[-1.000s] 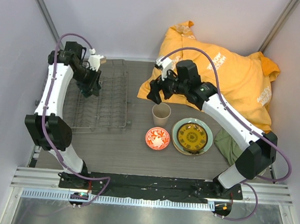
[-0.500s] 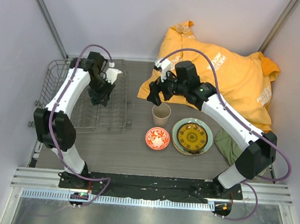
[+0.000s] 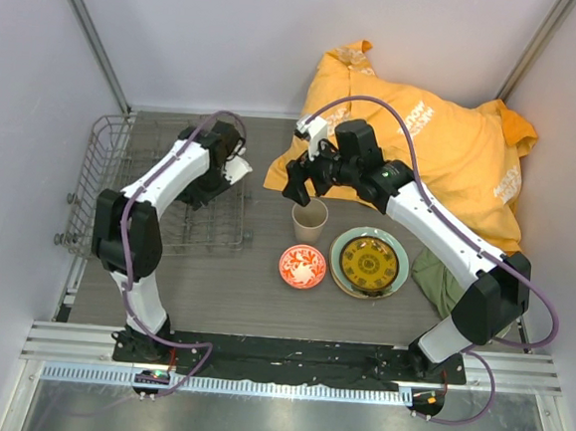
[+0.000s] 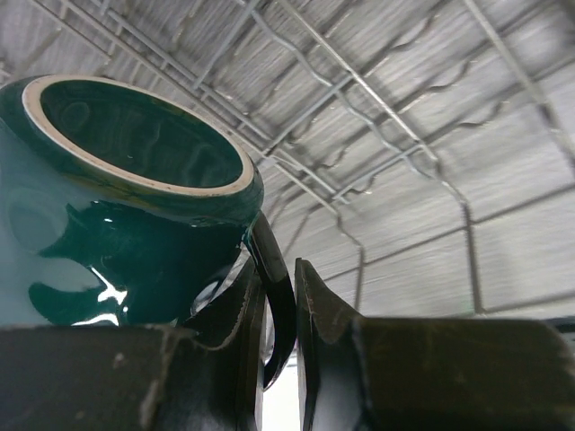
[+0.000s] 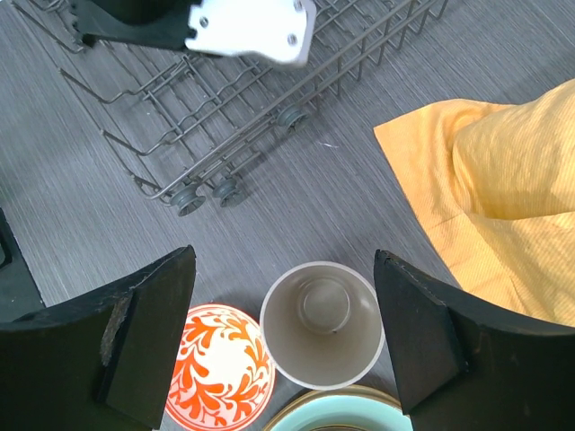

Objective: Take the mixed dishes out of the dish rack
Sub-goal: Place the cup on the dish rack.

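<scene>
The dark green mug still hangs above bare wires, so my left gripper goes down and toward the rack's wheeled edge near the cup (image 3: 243, 219) next.
My left gripper (image 4: 278, 269) is shut on the handle of the dark green mug (image 4: 117, 224) and holds it over the dish rack (image 4: 395, 162). In the top view this gripper (image 3: 209, 184) is over the right part of the rack (image 3: 98, 161) and hides the mug. My right gripper (image 3: 306, 182) is open, its jaws (image 5: 285, 260) wide apart above the upright beige cup (image 3: 310, 220) (image 5: 322, 323). The white-and-red bowl (image 3: 302, 267) (image 5: 220, 368) stands on the table beside the cup. The yellow-and-dark plate (image 3: 369, 262) lies on the pale green plate (image 3: 338, 254).
An orange cloth (image 3: 444, 138) is heaped at the back right, its corner close to the cup (image 5: 485, 171). An olive cloth (image 3: 438, 277) lies right of the plates. The rack's wheeled edge (image 5: 202, 193) is near the cup. Walls enclose three sides.
My left arm has moved down toward the rack, with the gripper still shut. My right arm has barely moved.
</scene>
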`<state>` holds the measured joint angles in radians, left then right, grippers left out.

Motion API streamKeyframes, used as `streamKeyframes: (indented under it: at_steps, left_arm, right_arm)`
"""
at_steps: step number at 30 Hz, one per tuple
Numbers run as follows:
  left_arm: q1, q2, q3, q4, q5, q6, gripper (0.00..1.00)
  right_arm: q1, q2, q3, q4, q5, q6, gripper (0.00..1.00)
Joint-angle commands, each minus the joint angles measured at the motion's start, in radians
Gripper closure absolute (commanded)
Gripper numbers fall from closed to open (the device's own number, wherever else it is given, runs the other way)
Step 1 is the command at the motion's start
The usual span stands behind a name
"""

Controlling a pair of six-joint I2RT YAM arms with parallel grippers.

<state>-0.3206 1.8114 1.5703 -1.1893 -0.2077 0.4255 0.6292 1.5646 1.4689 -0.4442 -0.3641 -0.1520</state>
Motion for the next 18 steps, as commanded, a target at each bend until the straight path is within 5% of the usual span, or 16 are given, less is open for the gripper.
streamKeyframes:
  at_steps: [1,10,18]
  left_arm:
    - [-0.047,0.04,0.002,0.031,-0.18,0.033,1.0]
    - [-0.098,0.111,0.0,0.017,-0.272,0.061,1.0]
    - [-0.103,0.126,-0.012,0.007,-0.277,0.064,0.84]
  right_arm:
    - [0.007,-0.011,-0.004,0.021,0.001,-0.006,0.15]
    - [0.007,-0.006,-0.021,-0.014,-0.004,-0.018,0.14]
    - [0.007,-0.017,-0.019,-0.016,-0.003,-0.02,0.14]
